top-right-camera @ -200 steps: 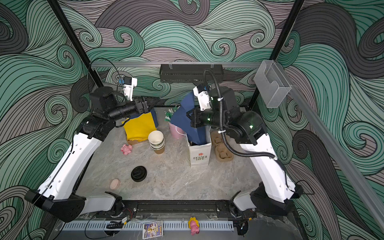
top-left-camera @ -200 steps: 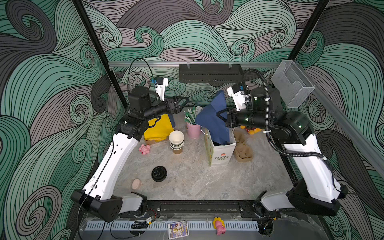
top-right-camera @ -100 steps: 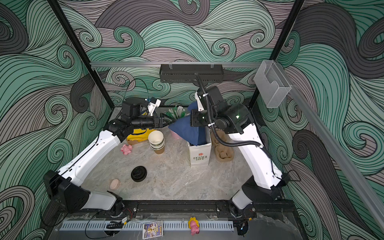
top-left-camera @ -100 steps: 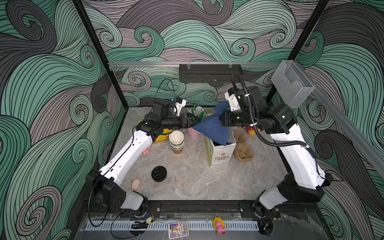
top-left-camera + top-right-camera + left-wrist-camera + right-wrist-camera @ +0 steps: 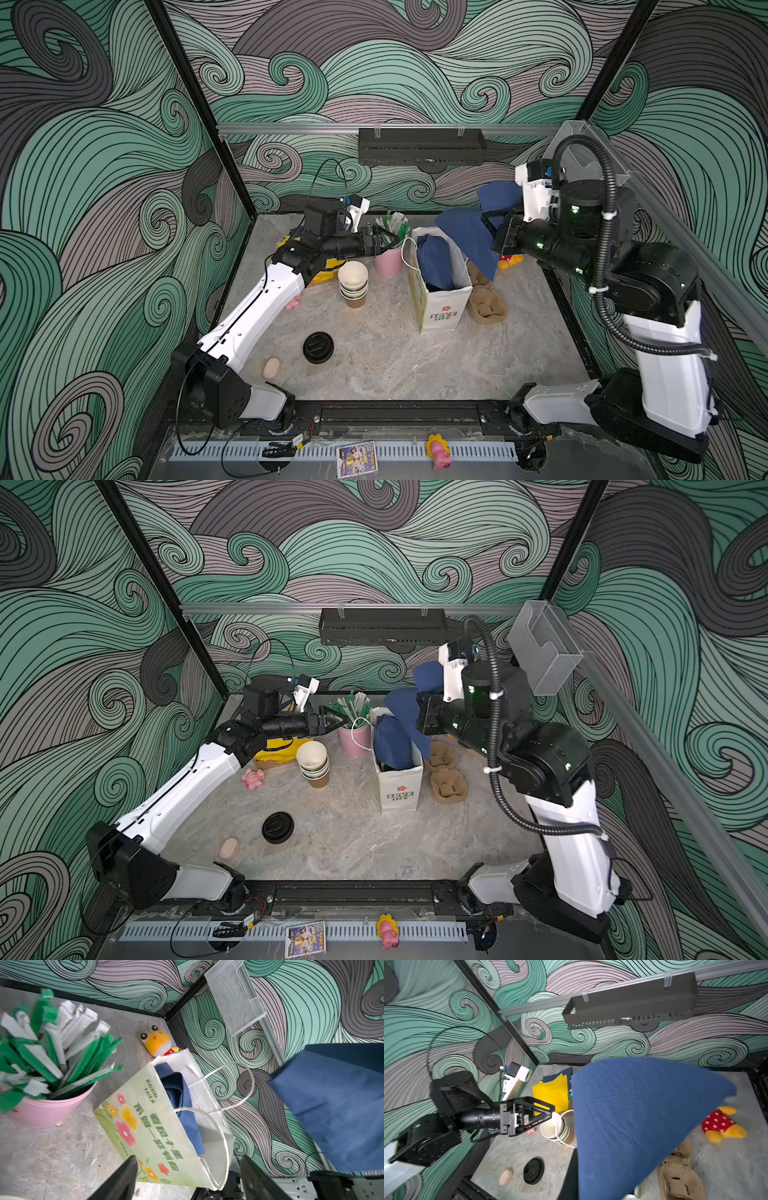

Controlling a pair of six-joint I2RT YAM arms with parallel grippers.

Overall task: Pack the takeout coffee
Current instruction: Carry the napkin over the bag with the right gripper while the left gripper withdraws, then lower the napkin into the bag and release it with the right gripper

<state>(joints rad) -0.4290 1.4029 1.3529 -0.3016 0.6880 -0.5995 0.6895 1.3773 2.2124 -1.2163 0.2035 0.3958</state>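
Note:
The blue cloth still hangs outside, so next I need to move my right gripper over the bag's opening [image 5: 436,260], tilt it downward and go down inside to release the cloth.
A nested stack of brown paper cups [image 5: 353,282] [image 5: 313,762], white inside and without lids, stands left of centre. Black sip lids [image 5: 318,347] [image 5: 533,1169] lie stacked on the table nearer the front. A white paper bag [image 5: 440,299] [image 5: 158,1118] stands open with blue fabric inside. My left gripper [image 5: 384,243] [image 5: 188,1164] is open and empty, level above the pink straw cup and pointing at the bag's near rim. My right gripper [image 5: 496,232] is shut on a blue cloth [image 5: 467,239] [image 5: 633,1126], held up behind the bag's right side; the cloth hides its fingertips.
A pink cup of green-white straws [image 5: 388,262] stands between the cups and the bag. Yellow cloth [image 5: 328,266] lies under my left arm. Brown cup carriers [image 5: 486,303] and a yellow plush [image 5: 509,259] lie right of the bag. A pink toy [image 5: 293,304] and beige disc [image 5: 272,368] lie left.
My left arm has stretched forward and lower, past the straw cup towards the bag. My right arm has drawn back to the right, carrying the blue cloth away from above the bag.

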